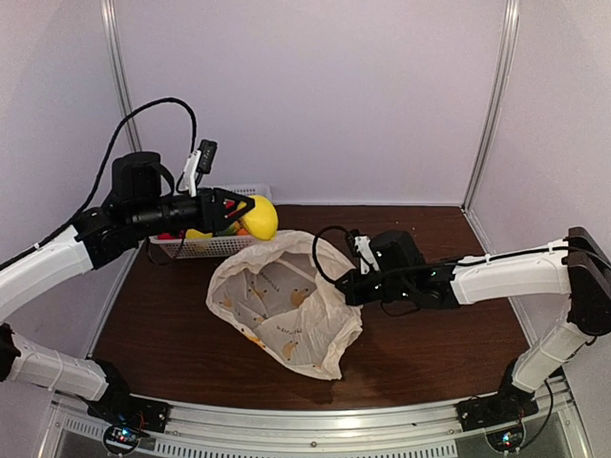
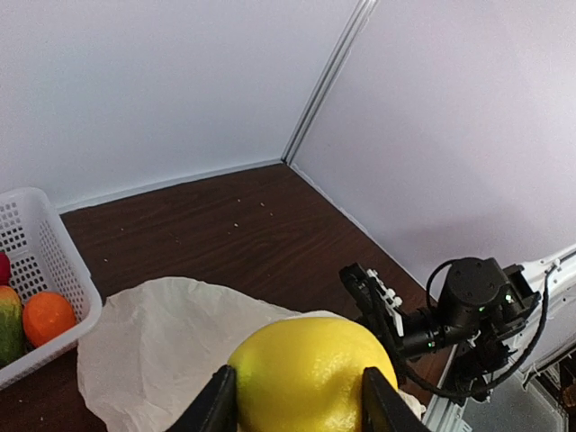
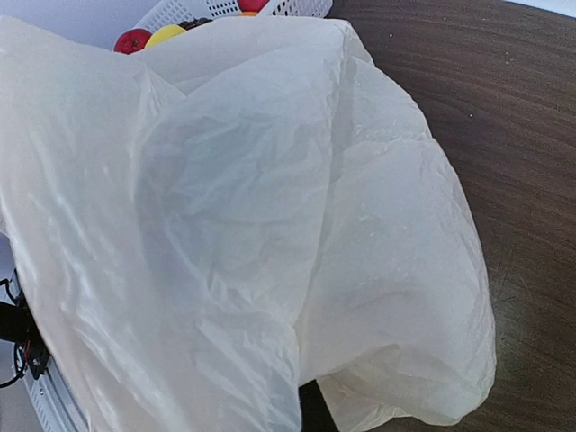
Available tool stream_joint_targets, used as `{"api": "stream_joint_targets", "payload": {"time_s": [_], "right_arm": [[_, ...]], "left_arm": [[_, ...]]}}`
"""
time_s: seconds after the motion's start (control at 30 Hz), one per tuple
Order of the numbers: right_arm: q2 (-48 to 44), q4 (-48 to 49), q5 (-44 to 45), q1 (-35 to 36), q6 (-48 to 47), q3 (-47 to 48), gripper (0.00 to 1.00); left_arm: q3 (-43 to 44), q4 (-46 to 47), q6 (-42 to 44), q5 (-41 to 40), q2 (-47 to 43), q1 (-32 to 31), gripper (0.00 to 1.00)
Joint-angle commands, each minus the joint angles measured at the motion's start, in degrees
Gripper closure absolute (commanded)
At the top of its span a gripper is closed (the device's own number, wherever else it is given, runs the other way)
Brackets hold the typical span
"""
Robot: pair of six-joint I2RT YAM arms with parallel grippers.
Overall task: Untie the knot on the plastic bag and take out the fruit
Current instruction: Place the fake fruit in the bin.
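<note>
I will move my left gripper left in the top view, then down into the basket to release the yellow fruit point(image 1: 259, 218), as other fruits are there.
My left gripper point(image 1: 250, 216) is shut on a yellow fruit point(image 1: 259, 218) and holds it in the air just right of the white basket; in the left wrist view the fruit point(image 2: 310, 373) sits between both fingers point(image 2: 216, 407). The plastic bag point(image 1: 284, 303) lies open and slack on the table with its mouth lifted; no knot shows. My right gripper point(image 1: 346, 285) is shut on the bag's right rim and holds it up. The bag's film point(image 3: 270, 225) fills the right wrist view and hides the fingers. No fruit shows inside the bag.
The white perforated basket point(image 1: 205, 248) stands at the back left against the wall. It holds an orange fruit point(image 2: 47, 317), a green one point(image 2: 9, 326) and a red one point(image 3: 133, 40). White walls enclose the brown table point(image 1: 430, 353). The right arm point(image 2: 468, 297) lies to the right of the bag.
</note>
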Motion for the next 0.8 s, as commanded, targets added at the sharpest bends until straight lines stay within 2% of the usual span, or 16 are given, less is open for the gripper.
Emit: {"api": "stream_joint_targets", "payload": {"time_s": [0.0,0.07,0.33,0.5,0.77], "right_arm": [[-1.80,-0.68,2.06,-0.29,-0.28,-1.36,1.00],[-1.87,-0.67,2.02,-0.29,-0.19,-1.48,1.00],[-2.18,-1.04,1.86,-0.29,-0.33,-1.30,1.00],[-2.35,-1.26,1.72,-0.29,-0.20,-1.30,1.00],[-2.09,-1.42,1.65,-0.28,-0.09,-1.05,1.00]], "left_arm": [[5.20,-2.17,3.33,2.23,1.38,7.21,0.58],[6.10,-1.38,3.71,2.91,2.31,11.12,0.58],[7.52,3.24,4.80,-4.30,10.58,23.52,0.60],[7.43,6.95,5.37,-9.68,17.67,26.98,0.60],[10.37,12.27,5.35,-10.73,26.90,27.79,0.60]]}}
